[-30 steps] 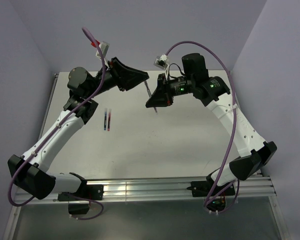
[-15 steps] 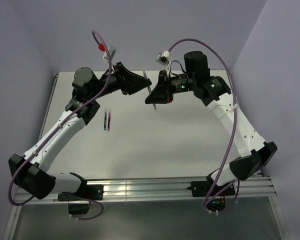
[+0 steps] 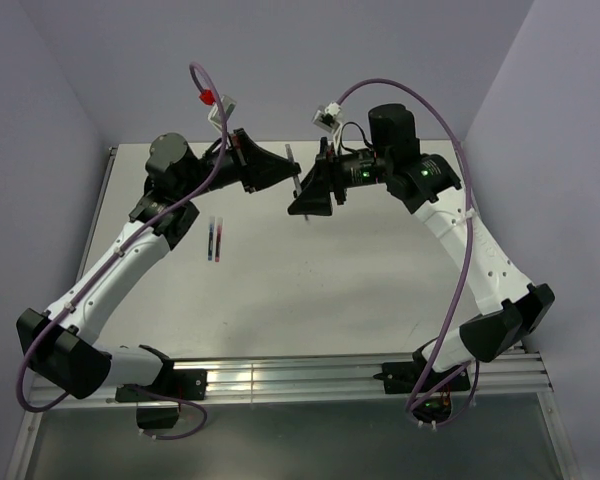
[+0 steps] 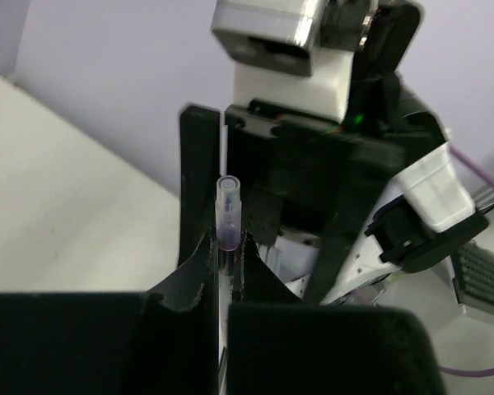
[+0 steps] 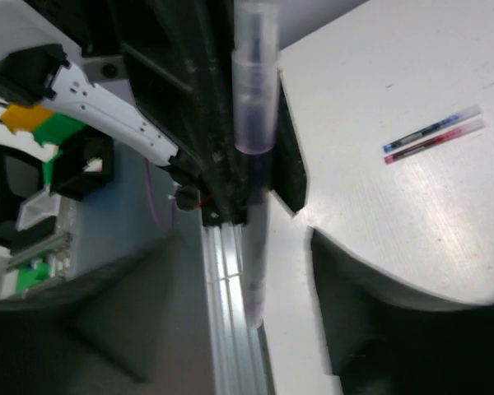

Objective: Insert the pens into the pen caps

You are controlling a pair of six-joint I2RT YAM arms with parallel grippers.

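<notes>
Next, my left gripper goes down beside the red pen to release the pale one, as that bare tabletop is below and to its left in the top view.
A pale clear-grey pen (image 3: 296,183) hangs in the air between the two grippers. My left gripper (image 3: 286,172) is shut on it. In the left wrist view the fingers (image 4: 199,267) pinch its shaft and a clear pen cap (image 4: 228,210) sticks out above them. The right wrist view shows the same cap (image 5: 254,90) sitting on the pen's upper end, with the pen's body (image 5: 255,263) running down below it. My right gripper (image 3: 304,196) stands open around the pen, its jaws apart from it. A red pen and a blue pen (image 3: 213,240) lie side by side on the table (image 5: 432,136).
The white table (image 3: 310,290) lies under both arms, with a metal rail (image 3: 300,378) along its near edge. Purple cables loop above each wrist. Grey walls close in the back and sides.
My left gripper has moved down onto the pen and shut on it. My right gripper, which held the pen before, has opened and let it go.
</notes>
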